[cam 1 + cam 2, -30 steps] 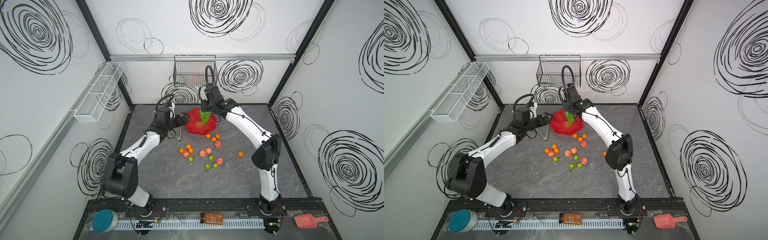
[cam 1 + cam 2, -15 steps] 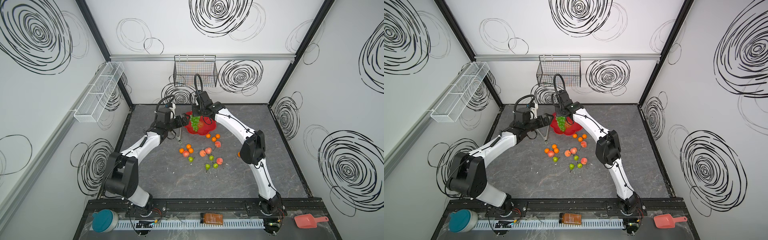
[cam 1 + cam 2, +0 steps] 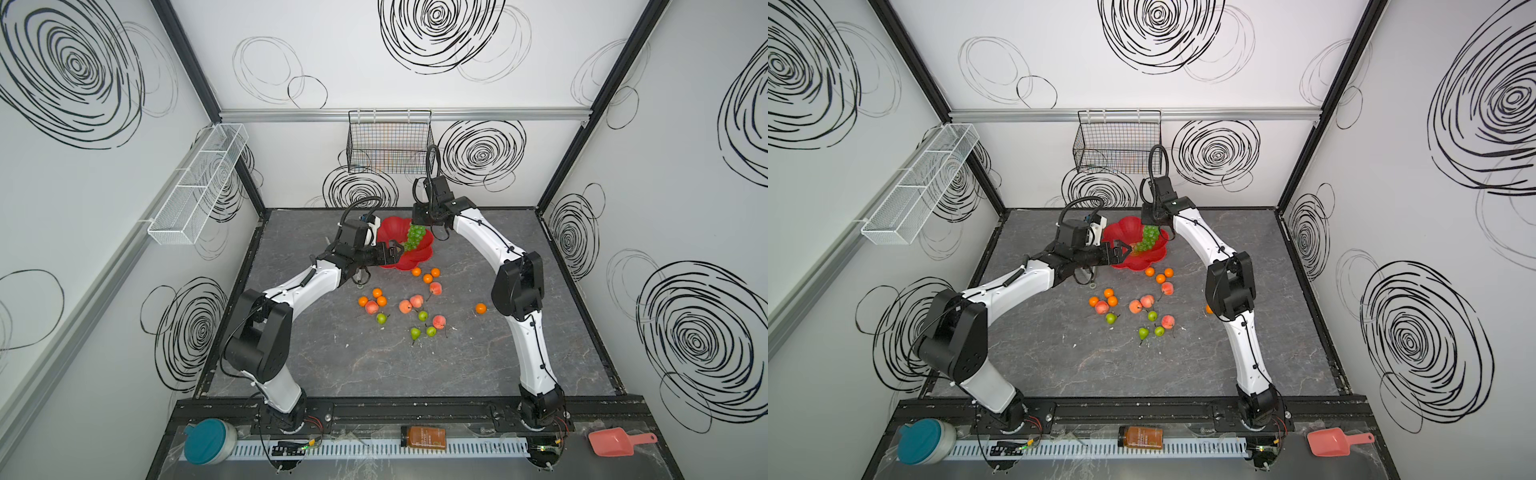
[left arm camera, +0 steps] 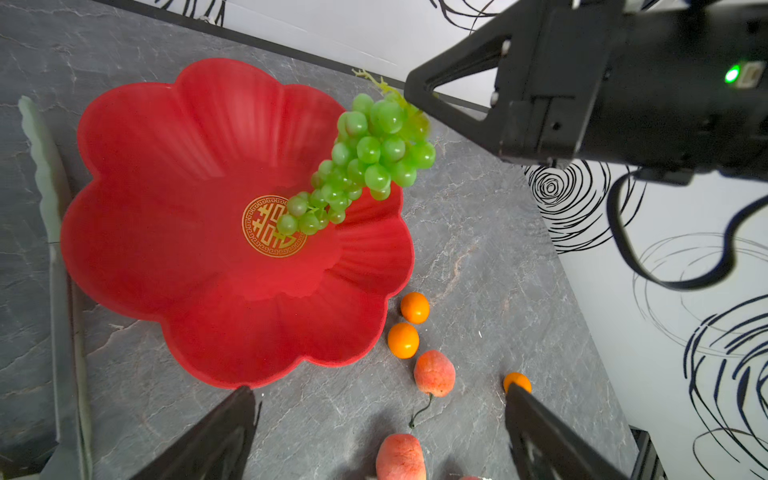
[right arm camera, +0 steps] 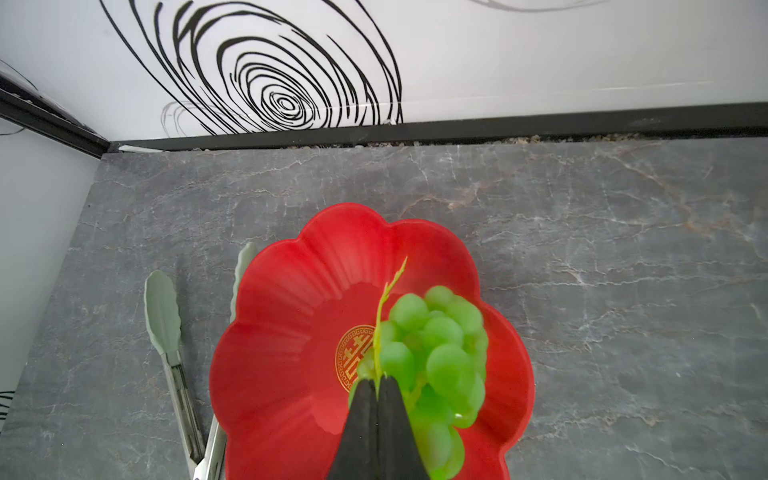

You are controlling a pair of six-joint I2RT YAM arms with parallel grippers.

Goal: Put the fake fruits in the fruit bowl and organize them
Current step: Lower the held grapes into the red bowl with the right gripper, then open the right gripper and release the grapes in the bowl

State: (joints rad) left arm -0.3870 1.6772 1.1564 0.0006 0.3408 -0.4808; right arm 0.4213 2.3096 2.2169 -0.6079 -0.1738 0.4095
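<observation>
The right gripper lowers the grapes' stem toward the bowl's bottom and releases next. The upper grapes hang high and the bowl's bottom by the gold mark [image 3: 405,247] [image 5: 350,361] lies below.
The red scalloped fruit bowl [image 3: 409,259] [image 3: 1136,262] [image 4: 187,232] [image 5: 286,332] sits at the back of the table. My right gripper [image 3: 417,225] [image 3: 1149,226] [image 5: 377,380] is shut on the stem of the green grapes [image 3: 415,237] [image 3: 1147,240] [image 4: 365,162] [image 5: 440,353]. The bunch hangs over the bowl with its tip near the gold mark; whether it touches the bowl is unclear. My left gripper [image 3: 397,251] [image 3: 1125,250] [image 4: 378,388] is open and empty at the bowl's near-left rim. Tangerines [image 3: 377,293], peaches [image 3: 405,306] and pears [image 3: 415,332] lie loose in front of the bowl.
Pale green tongs [image 5: 166,332] [image 4: 54,249] lie left of the bowl. One tangerine [image 3: 481,308] sits apart by the right arm. A black wire basket [image 3: 388,141] hangs on the back wall. A pink scoop [image 3: 615,441], a bottle [image 3: 423,437] and a teal-lidded tub [image 3: 205,440] lie on the front ledge.
My right gripper swung left with the grapes, then back right over the bowl. My left gripper has moved right, up to the bowl's rim.
</observation>
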